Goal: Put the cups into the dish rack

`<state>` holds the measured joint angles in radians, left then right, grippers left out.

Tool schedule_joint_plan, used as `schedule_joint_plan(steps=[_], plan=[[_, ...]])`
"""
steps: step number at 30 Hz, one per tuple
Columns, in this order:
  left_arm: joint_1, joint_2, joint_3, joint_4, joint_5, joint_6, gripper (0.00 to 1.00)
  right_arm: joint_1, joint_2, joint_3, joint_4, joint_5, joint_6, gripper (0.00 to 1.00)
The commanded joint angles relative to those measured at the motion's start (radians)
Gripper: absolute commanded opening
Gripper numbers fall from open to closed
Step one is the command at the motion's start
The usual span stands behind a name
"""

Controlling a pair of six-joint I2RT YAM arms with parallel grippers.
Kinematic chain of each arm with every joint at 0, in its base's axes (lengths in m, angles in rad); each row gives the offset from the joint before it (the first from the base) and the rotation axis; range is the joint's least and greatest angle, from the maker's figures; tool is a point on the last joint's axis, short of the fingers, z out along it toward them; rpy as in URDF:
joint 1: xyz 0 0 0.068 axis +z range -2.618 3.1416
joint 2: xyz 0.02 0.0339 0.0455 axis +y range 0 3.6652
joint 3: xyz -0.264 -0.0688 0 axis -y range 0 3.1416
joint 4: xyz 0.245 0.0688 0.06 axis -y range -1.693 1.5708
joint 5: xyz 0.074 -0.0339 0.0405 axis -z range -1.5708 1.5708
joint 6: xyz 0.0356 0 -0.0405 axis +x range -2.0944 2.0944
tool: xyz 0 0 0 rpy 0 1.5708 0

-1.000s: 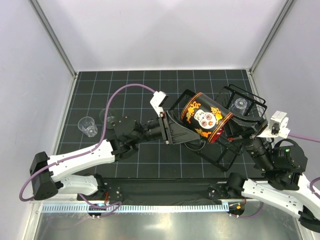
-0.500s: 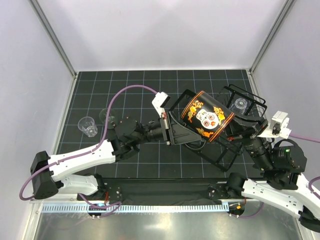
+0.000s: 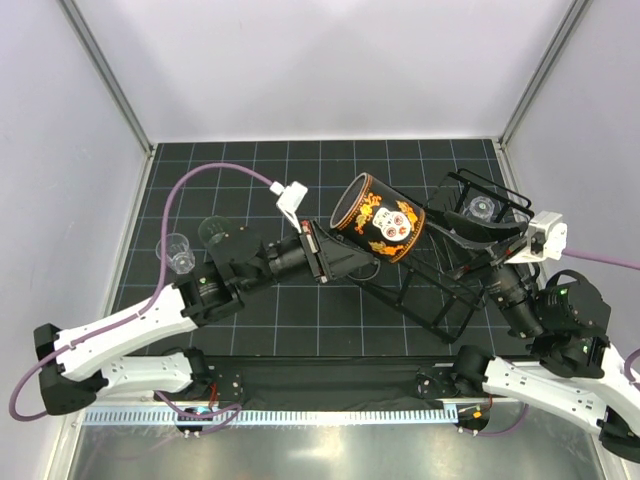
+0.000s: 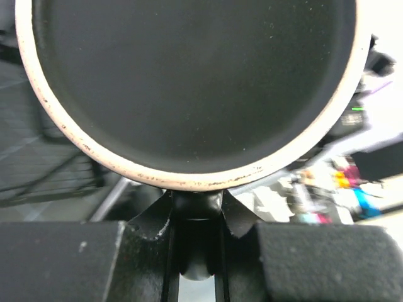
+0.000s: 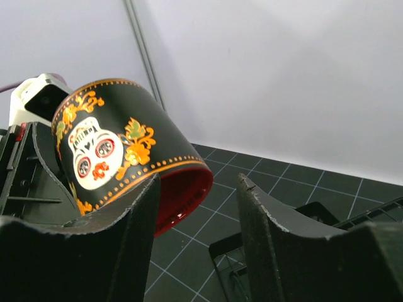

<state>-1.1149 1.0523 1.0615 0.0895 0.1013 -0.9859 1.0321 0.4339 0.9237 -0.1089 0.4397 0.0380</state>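
The mug's red inside faces sideways. So I will next turn my left gripper to point down, lower the mug onto the end of the rack below it and let go.
The black mug with its skull print hangs tilted above the left end of the dish rack. My left gripper is shut on its handle. In the left wrist view the mug's dark base fills the top and the handle sits between the fingers of the left gripper. My right gripper stands open and empty just right of the mug, whose red inside faces it. One clear cup sits in the rack's far end. Two clear cups stand on the mat at the left.
The black wire rack lies slanted across the right half of the gridded mat, under and in front of my right gripper. Grey walls with metal posts close in the back and both sides. The left arm's purple cable loops over the left cups.
My left gripper has closed on the mug's handle and drawn the mug left, away from my right gripper. The right gripper has opened and stands apart from the mug.
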Motion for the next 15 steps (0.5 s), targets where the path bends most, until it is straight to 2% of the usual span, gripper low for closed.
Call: schedule_joint_plan(steps=[1, 6, 15], plan=[[-0.003, -0.066, 0.092, -0.026, -0.087, 0.142, 0.0, 0.005, 0.0, 0.049, 0.0, 0.059, 0.02, 0.54], [-0.003, -0.069, 0.159, -0.247, -0.231, 0.246, 0.0, 0.003, -0.012, 0.078, -0.111, 0.094, 0.068, 0.57], [0.004, -0.011, 0.265, -0.474, -0.527, 0.463, 0.0, 0.005, -0.026, 0.162, -0.435, -0.045, 0.226, 0.57]])
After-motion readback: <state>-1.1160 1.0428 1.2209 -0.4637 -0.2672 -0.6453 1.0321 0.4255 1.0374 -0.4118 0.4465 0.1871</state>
